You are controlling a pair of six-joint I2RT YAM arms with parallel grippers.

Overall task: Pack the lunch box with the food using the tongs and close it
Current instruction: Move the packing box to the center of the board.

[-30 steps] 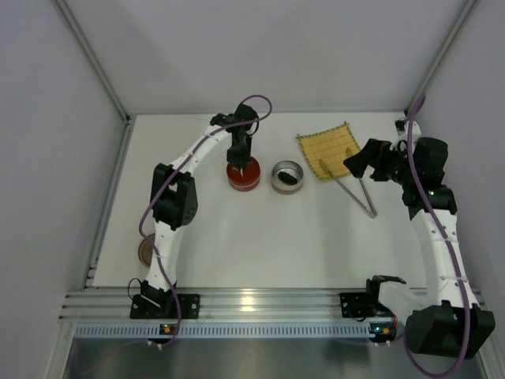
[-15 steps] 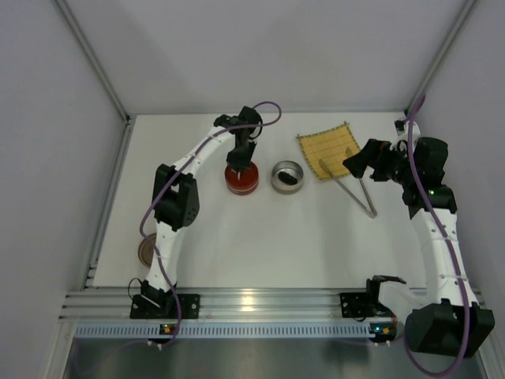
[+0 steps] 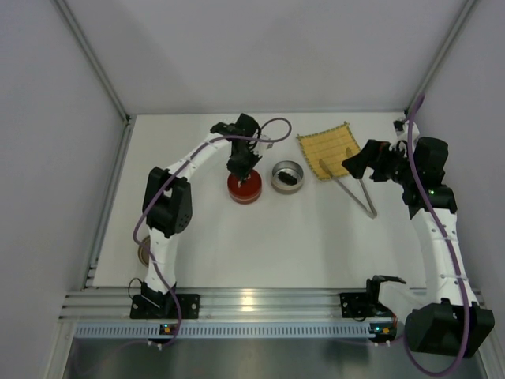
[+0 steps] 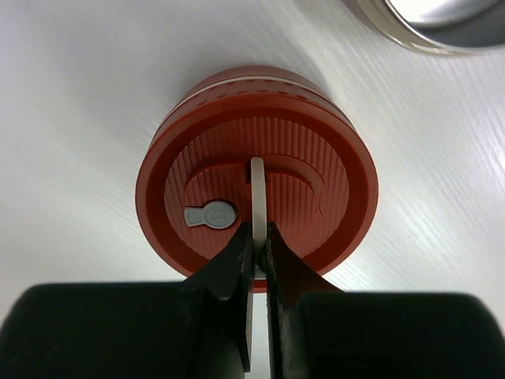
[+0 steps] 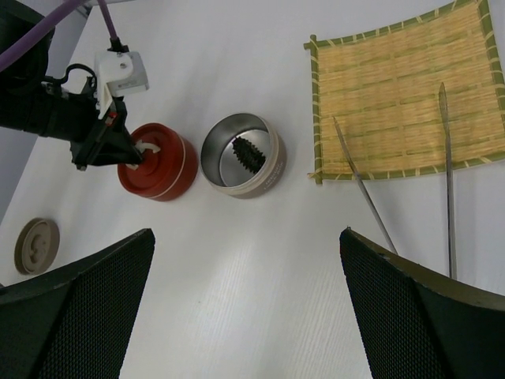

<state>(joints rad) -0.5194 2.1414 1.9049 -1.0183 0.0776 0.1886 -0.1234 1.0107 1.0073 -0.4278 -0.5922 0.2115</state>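
My left gripper should move back to the bare tabletop by the near bar and let go of the lid's white handle, because the red lid crowds the open steel bowl.
My left gripper is shut on the thin white handle on top of the red round lid of the lunch box, which rests on the table. Just to its right stands the open steel lunch box bowl with a dark oblong piece of food inside. The tongs lie with their tips on the yellow woven mat and their joined end on the table. My right gripper hangs open above the table, near the mat.
A beige disc lies near the left edge beside the left arm. The steel bowl's rim sits close to the red lid. Metal frame posts and white walls bound the table on three sides.
My left wrist has turned while holding the handle, and the red lid has shifted slightly toward the near side. The right arm has not moved.
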